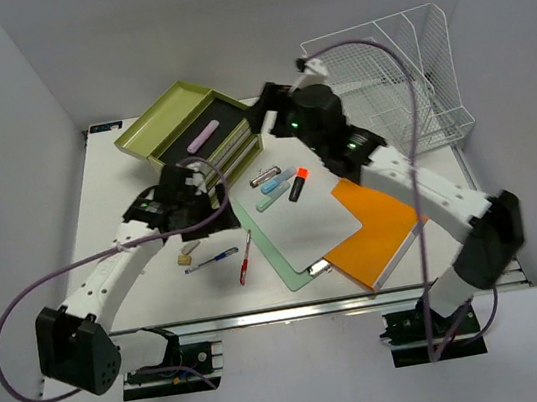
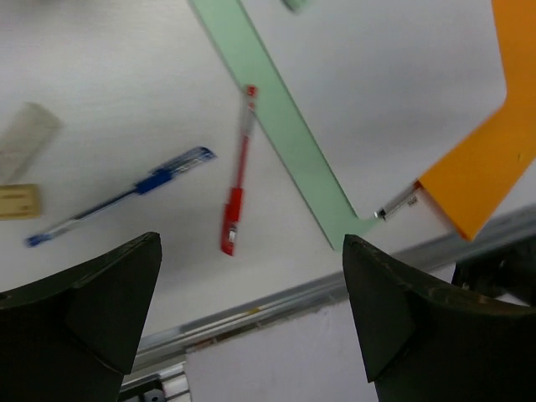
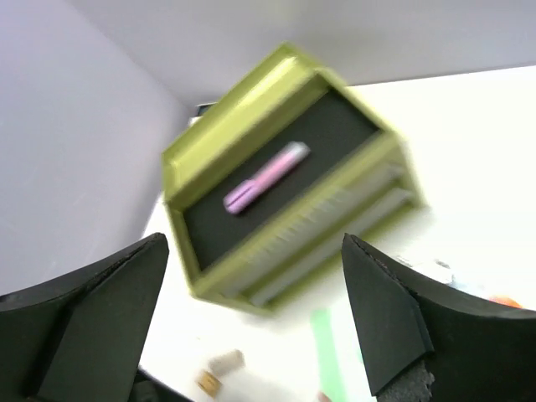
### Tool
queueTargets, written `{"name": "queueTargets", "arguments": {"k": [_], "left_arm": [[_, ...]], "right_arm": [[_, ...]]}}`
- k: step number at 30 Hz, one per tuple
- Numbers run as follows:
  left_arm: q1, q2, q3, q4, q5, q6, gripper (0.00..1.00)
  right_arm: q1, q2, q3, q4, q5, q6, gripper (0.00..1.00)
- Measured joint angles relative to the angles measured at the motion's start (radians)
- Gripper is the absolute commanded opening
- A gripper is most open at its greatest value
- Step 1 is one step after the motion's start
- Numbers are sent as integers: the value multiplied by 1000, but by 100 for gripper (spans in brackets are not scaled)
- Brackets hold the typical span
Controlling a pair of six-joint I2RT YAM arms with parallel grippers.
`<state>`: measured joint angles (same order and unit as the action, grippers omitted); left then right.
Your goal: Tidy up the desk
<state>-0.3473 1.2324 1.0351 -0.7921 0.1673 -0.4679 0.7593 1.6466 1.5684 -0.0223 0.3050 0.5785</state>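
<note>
My left gripper goes down and toward the right in the top view onto the red pen's body (image 1: 245, 262) (image 2: 238, 182) beside its cap next, since bare desk is on either side.
The white desk (image 1: 124, 182) holds scattered stationery. My left gripper (image 1: 207, 205) is open and empty, held above the desk left of a green clipboard (image 1: 276, 250) with white paper. In the left wrist view my left gripper (image 2: 251, 243) hangs over a red pen (image 2: 237, 188) and a blue pen (image 2: 126, 195) near the front rail (image 2: 293, 297). My right gripper (image 1: 264, 105) is open and empty beside the olive-green drawer box (image 1: 169, 110). In the right wrist view my right gripper (image 3: 255, 239) faces the open box (image 3: 218, 134), with a pink highlighter (image 3: 266, 176) inside.
An orange folder (image 1: 379, 228) lies under the clipboard's right side. A small silver metal object (image 1: 263, 176), blue marker (image 1: 272, 187) and orange-capped marker (image 1: 296, 185) lie in front of the box. Two small erasers (image 1: 189, 252) sit by the blue pen (image 1: 212, 261). A white wire rack (image 1: 411, 68) stands back right.
</note>
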Motion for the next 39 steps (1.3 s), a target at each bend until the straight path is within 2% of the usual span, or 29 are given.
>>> {"name": "queueTargets", "arguments": {"k": [2, 5, 12, 13, 15, 16, 22, 25, 26, 27, 30, 35, 39], "left_arm": [[-107, 55, -6, 31, -10, -17, 98], [-202, 156, -21, 53, -67, -47, 98], [-352, 342, -23, 54, -215, -99, 86], [-360, 359, -23, 57, -227, -104, 80], [-366, 391, -23, 62, -252, -114, 74], [-370, 408, -23, 64, -266, -117, 66], [-377, 468, -25, 74, -309, -129, 48], [-380, 471, -24, 93, -310, -131, 22], [-381, 472, -24, 98, -310, -128, 10], [-383, 472, -23, 102, -309, -127, 6], [-395, 471, -21, 107, -311, -111, 0], [-413, 471, 9, 59, -318, -58, 0], [-416, 467, 158, -34, -332, 48, 0]], "right_arm": [[-39, -147, -143, 2, -7, -8, 89], [-101, -303, -305, -20, 7, -15, 89], [-156, -478, -510, -164, 74, -13, 89], [-159, -495, -528, -177, 80, -12, 89], [-164, -529, -558, -198, 89, -9, 89], [-164, -543, -568, -208, 93, -7, 89], [-169, -599, -597, -235, 117, 0, 89], [-169, -609, -608, -245, 119, 6, 89], [-169, -610, -610, -246, 119, 7, 89], [-169, -610, -612, -250, 120, 9, 89], [-169, -611, -612, -261, 128, 10, 89], [-169, -616, -617, -267, 161, 10, 89], [-169, -622, -617, -267, 177, 5, 89]]}}
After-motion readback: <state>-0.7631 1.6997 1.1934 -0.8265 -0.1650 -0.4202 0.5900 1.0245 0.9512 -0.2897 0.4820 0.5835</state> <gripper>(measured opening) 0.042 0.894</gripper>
